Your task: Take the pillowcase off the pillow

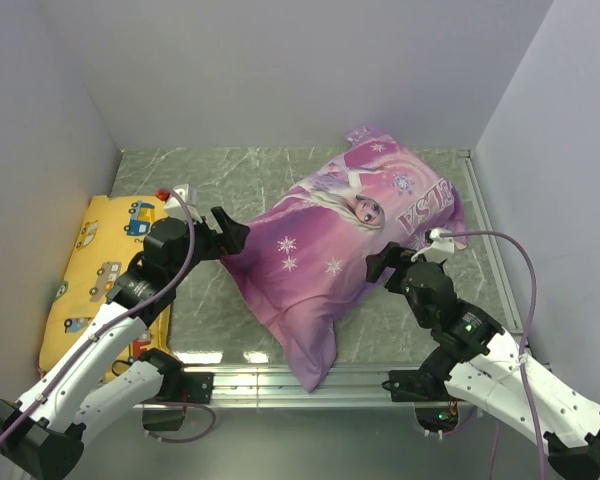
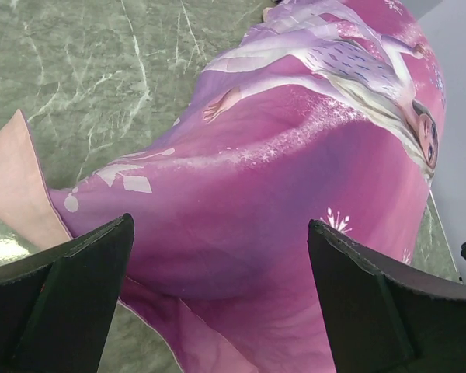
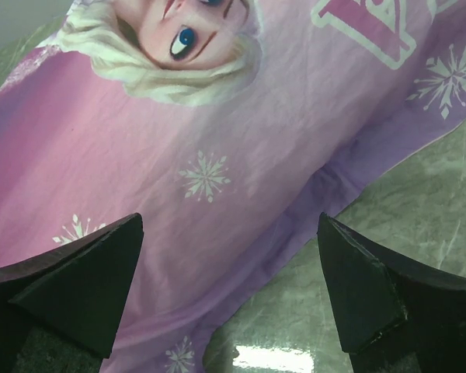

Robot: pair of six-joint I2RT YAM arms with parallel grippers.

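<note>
One finger of my right gripper is still over bare table, so next I need to lower the gripper to the left in the top view, onto the pink cloth (image 1: 349, 273) (image 3: 234, 203) around the pillowcase's snowflake nearest the printed face.
The pink-purple princess pillowcase (image 1: 340, 245) lies stuffed and plump in the middle of the table, running from back right to the near edge; the white pillow inside it is hidden. My left gripper (image 1: 236, 237) is open and empty just above the case's left edge; its wrist view shows the magenta fabric (image 2: 295, 194) and a paler pink flap (image 2: 12, 186) between wide jaws. My right gripper (image 1: 384, 266) is open and empty at the case's right edge, over its printed face (image 3: 179, 39) and hem (image 3: 311, 202).
A yellow cushion with cartoon vehicles (image 1: 95, 270) lies along the left wall. Grey walls close in on three sides. The table's metal front rail (image 1: 280, 380) runs under the case's near corner.
</note>
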